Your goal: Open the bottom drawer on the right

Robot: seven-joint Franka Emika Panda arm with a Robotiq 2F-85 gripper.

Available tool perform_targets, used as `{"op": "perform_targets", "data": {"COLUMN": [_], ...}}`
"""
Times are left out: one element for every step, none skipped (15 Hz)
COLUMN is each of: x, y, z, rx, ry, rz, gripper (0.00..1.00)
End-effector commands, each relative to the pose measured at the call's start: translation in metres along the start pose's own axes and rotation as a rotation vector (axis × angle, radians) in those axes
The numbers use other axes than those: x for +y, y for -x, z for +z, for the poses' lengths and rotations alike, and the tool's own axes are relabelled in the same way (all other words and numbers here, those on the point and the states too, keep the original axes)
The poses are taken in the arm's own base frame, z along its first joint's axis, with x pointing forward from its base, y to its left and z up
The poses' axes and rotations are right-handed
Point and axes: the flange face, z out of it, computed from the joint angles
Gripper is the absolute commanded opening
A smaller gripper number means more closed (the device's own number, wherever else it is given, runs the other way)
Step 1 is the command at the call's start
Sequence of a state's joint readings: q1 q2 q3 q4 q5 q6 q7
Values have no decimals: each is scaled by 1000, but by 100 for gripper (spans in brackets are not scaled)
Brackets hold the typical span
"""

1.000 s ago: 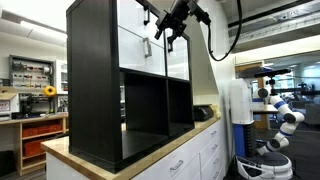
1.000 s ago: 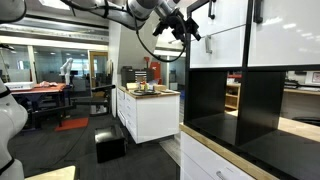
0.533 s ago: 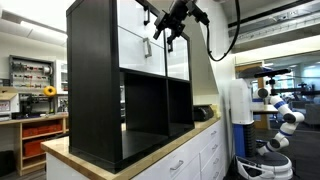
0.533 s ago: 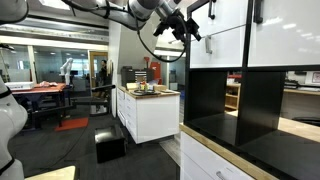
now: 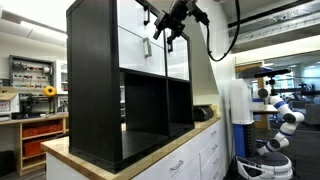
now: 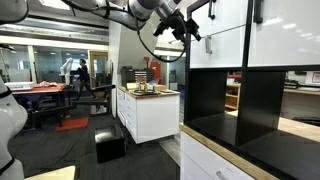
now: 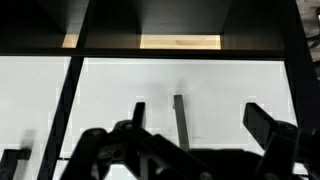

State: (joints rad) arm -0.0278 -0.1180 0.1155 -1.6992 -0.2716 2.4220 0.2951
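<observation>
My gripper needs to move outward to the white front next and close around the bar of the silver handle (image 7: 178,120), because my open fingers are still short of it.
A black shelf unit (image 5: 95,90) stands on a wooden countertop, with white drawer fronts (image 5: 178,55) in its upper rows and open black cubbies below. In both exterior views my gripper (image 5: 168,28) (image 6: 188,22) hangs in front of the white drawers on the shelf's far side, close to them. In the wrist view the gripper (image 7: 205,125) is open. A thin silver drawer handle (image 7: 178,120) on the white front (image 7: 220,85) lies between its fingers, nearer the left one. The fingers do not touch it yet. Every drawer looks shut.
White cabinets with small handles (image 5: 205,155) sit under the countertop (image 5: 150,148). A white kitchen island (image 6: 148,108) with items on it stands behind. A white robot (image 5: 278,115) stands at the room's side. A person (image 6: 82,72) is in the background.
My arm and gripper have not moved. Only a person in the background has walked to the left.
</observation>
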Motion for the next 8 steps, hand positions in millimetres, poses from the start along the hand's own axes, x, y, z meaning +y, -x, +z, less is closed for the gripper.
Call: {"op": "perform_targets", "data": {"x": [0, 1, 3, 5, 7, 9, 12, 13], "y": [1, -1, -3, -4, -5, -6, -8, -10], "z": [4, 11, 19, 26, 33, 40, 47, 52], "rx": [4, 5, 13, 13, 17, 22, 29, 36], "ry": [16, 23, 33, 39, 46, 51, 52, 55], "rz": [-4, -4, -8, -13, -19, -24, -25, -26], "gripper": [100, 100, 100, 100, 100, 100, 100, 100]}}
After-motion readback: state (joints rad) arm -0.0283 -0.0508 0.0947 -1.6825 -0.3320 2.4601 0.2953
